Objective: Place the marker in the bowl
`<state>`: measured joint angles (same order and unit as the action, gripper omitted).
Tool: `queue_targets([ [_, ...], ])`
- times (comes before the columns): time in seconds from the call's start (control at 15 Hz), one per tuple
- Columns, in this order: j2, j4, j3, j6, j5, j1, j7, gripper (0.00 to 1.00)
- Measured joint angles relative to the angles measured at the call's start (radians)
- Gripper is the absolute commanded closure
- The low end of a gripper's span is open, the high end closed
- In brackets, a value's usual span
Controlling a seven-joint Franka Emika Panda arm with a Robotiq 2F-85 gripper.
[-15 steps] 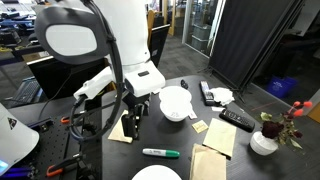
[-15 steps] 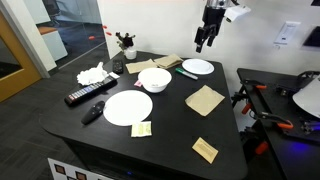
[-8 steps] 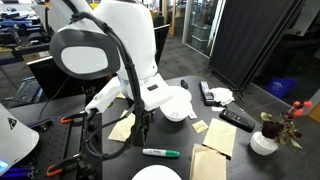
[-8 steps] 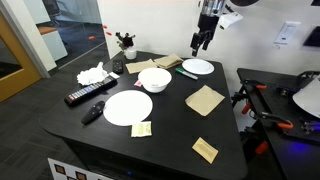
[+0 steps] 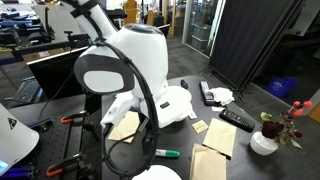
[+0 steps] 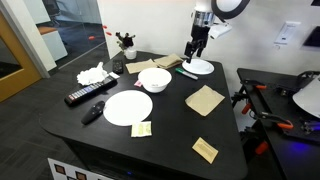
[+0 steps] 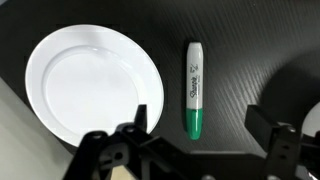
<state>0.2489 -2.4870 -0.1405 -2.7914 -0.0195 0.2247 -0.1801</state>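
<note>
The robot's open gripper should move down onto the marker's green cap (image 7: 194, 124), with one finger on each side, because that cap is below the gripper, beside the small white plate (image 7: 90, 80).
The marker (image 7: 194, 88) lies flat on the black table, white barrel with a green cap, next to a small flat white plate (image 7: 90, 80). It shows partly in an exterior view (image 5: 168, 153) and is plainly visible in the other. My gripper (image 7: 200, 130) is open and empty, just above the marker, with a finger on each side of its green cap. It hangs over the table's far side in an exterior view (image 6: 192, 52) and is mostly hidden by the arm in the other (image 5: 149, 138). The white bowl (image 6: 154, 79) stands empty mid-table, partly hidden by the arm (image 5: 181, 104).
A large flat plate (image 6: 128, 107) lies in front of the bowl. A black remote control (image 6: 85, 96), crumpled tissue (image 6: 92, 73) and a flower vase (image 6: 125, 42) stand along one side. Brown napkins (image 6: 205, 99) lie on the table. The small plate (image 6: 198, 67) is beside the gripper.
The arm has swung across and come down toward the table. The gripper now hangs low over the marker. The marker and bowl have not moved.
</note>
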Motion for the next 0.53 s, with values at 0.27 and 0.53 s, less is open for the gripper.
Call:
queue_targets([
  [0.27, 0.072, 0.048, 0.000, 0.000, 0.011, 0.000, 0.003, 0.00],
  [0.53, 0.127, 0.081, 0.000, 0.000, 0.012, 0.000, 0.004, 0.00],
])
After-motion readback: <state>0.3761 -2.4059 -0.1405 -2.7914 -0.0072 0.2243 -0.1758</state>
